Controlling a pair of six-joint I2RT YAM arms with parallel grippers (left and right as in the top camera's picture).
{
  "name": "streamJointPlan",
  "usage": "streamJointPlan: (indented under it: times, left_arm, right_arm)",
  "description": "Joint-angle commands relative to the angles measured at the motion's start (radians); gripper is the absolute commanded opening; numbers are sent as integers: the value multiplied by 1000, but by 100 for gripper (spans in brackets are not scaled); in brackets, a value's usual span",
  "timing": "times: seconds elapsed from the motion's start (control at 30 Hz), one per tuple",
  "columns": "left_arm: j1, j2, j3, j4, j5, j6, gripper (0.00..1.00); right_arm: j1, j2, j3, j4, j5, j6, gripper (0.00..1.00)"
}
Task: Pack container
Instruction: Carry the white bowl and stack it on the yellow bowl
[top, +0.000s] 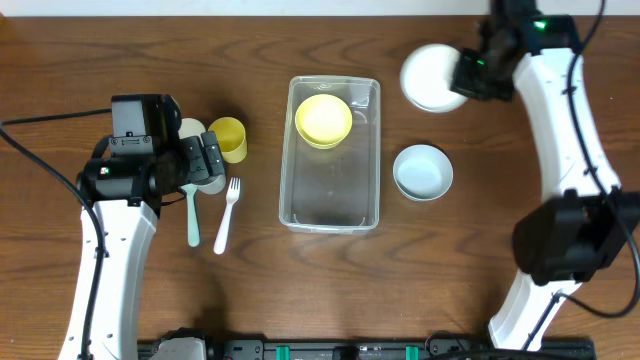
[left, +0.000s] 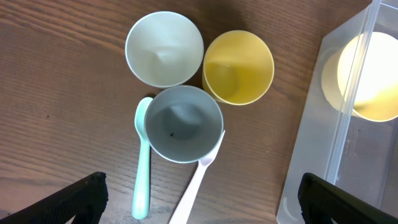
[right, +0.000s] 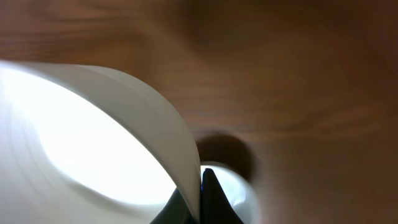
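Note:
The white bowl (top: 430, 75) should go to the left in the overhead view with my right gripper, then down into the yellow bowl (top: 323, 120), which is empty and sits in the container.
The clear plastic container (top: 332, 152) lies at the table's middle with a yellow bowl (top: 323, 120) in its far end; it also shows in the left wrist view (left: 329, 137). My right gripper (top: 470, 75) is shut on the rim of a white bowl (top: 430, 75) and holds it at the far right; the bowl's wall (right: 93, 137) fills the right wrist view, pinched between the fingers (right: 200, 199). My left gripper (top: 205, 160) is open and empty above three cups: white (left: 164, 48), yellow (left: 238, 66) and grey (left: 180, 123).
A pale blue bowl (top: 423, 172) stands right of the container. A mint spoon (top: 193, 215) and a white fork (top: 227, 212) lie beside the cups, also in the left wrist view: the spoon (left: 143, 163), the fork (left: 198, 180).

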Motion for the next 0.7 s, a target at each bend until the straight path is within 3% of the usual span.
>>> streamJointPlan:
  times: [0.0,0.23,0.57,0.67]
  left_arm:
    - [4,2,13,-3,-12,9,98]
    - [4,2,13,-3,-12,9,98]
    - [4,2,13,-3,-12,9,98]
    - [4,2,13,-3,-12,9,98]
  right_arm:
    - [132,-51,54,8,-26,-25,1]
    - [299,74,48,80,53,67,1]
    - [296,299,48,269,-41,137,2]
    - [291,317,48,279,-45,137,8]
